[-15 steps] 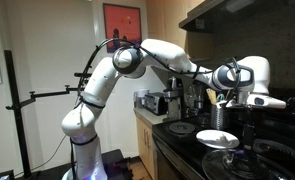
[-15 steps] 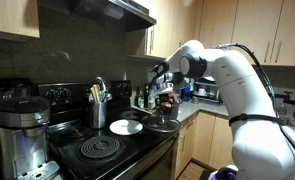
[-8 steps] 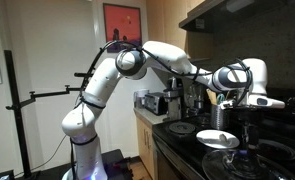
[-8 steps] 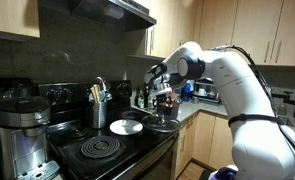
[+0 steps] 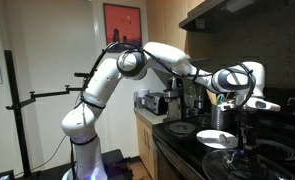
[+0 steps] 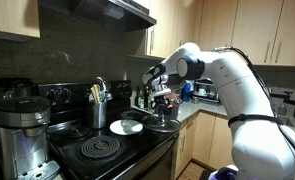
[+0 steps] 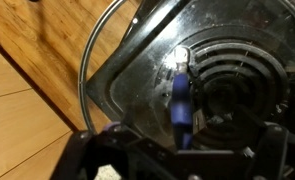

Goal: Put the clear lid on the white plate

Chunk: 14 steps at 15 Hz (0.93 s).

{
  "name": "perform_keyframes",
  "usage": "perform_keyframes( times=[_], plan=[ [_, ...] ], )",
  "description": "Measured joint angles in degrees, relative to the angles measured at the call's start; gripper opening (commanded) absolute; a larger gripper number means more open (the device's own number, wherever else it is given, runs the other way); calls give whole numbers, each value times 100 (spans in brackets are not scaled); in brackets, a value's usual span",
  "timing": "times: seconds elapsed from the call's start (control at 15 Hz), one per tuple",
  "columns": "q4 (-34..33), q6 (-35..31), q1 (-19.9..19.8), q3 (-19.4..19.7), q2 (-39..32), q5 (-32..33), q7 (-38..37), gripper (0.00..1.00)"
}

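I will next lower my gripper slightly over the blue handle (image 7: 177,100) that is already between its open fingers, and then close it on the clear lid's handle.
The clear lid (image 7: 117,70) has a thin shiny rim and a blue handle (image 7: 177,100). It lies on the black stove over a coiled burner; it also shows in an exterior view (image 6: 165,123). The white plate (image 6: 126,127) lies flat beside it on the stove, and shows in an exterior view (image 5: 216,137). My gripper (image 7: 182,150) hangs straight over the lid, open, with the blue handle between its fingers. It shows low over the lid in both exterior views (image 6: 165,108) (image 5: 249,128). I cannot tell whether the fingers touch the handle.
A utensil holder (image 6: 99,108) stands at the stove's back. A coffee machine (image 6: 19,130) is at the near side. A large coiled burner (image 6: 97,151) sits in front of the plate. Bottles and jars (image 6: 147,97) crowd the counter behind the gripper. A wooden floor (image 7: 37,60) shows past the stove edge.
The gripper has come down a little closer to the lid. The lid and the plate have not moved.
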<state>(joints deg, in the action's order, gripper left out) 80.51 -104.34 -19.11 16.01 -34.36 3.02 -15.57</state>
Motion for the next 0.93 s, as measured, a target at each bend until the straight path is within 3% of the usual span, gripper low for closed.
perform_keyframes(
  times=[0.33, 0.4, 0.47, 0.6, 0.93],
  plan=[
    [0, 0, -96, -1, -152, -78, 173, 100],
    [0, 0, -102, -1, -169, -103, 174, 94],
    [0, 0, -103, -2, -174, -131, 174, 72],
    [-1, 0, -103, -13, -174, -199, 175, 67],
    [-7, -6, -102, -39, -174, -250, 176, 29]
  ],
)
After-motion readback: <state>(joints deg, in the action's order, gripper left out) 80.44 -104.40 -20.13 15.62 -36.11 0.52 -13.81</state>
